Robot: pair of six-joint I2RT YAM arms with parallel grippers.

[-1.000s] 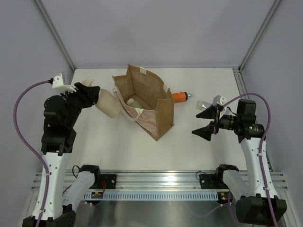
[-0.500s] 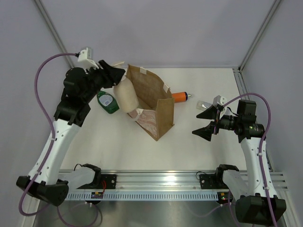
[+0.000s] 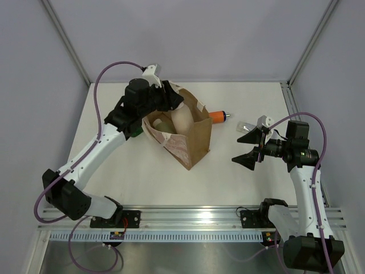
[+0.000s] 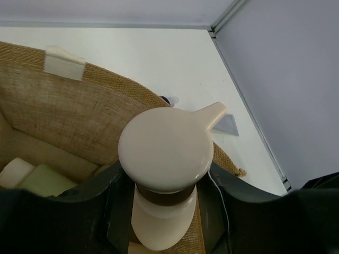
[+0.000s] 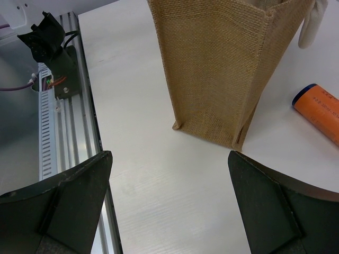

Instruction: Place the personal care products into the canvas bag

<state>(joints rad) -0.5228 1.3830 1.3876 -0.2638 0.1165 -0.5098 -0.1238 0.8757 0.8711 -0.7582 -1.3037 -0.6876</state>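
Note:
My left gripper moves down into the canvas bag's open inside next and releases the pale beige bottle [image 3: 183, 121] there, since that space lies below the gripper.
The tan canvas bag [image 3: 194, 140] stands open mid-table. My left gripper [image 3: 178, 109] is shut on a pale beige bottle [image 3: 183, 121] with a cream cap [image 4: 166, 152] and holds it over the bag's mouth, partly inside. A second pale bottle [image 3: 162, 123] lies in the bag [image 4: 63, 106], and it also shows in the left wrist view [image 4: 32, 177]. The green bottle [image 3: 136, 133] is mostly hidden under the left arm. The orange bottle [image 3: 217, 116] lies right of the bag, and a clear flat packet [image 3: 244, 126] lies beyond it. My right gripper [image 3: 251, 148] is open and empty.
The right wrist view shows the bag's corner [image 5: 228, 69], its cream handle [image 5: 312, 24], the orange bottle [image 5: 320, 111] and the aluminium rail [image 5: 53, 116] at the table's near edge. Frame posts stand at the back corners.
My left arm has swung right with the beige bottle, from left of the bag to over its mouth. The green bottle is now under the arm. The right arm has not moved.

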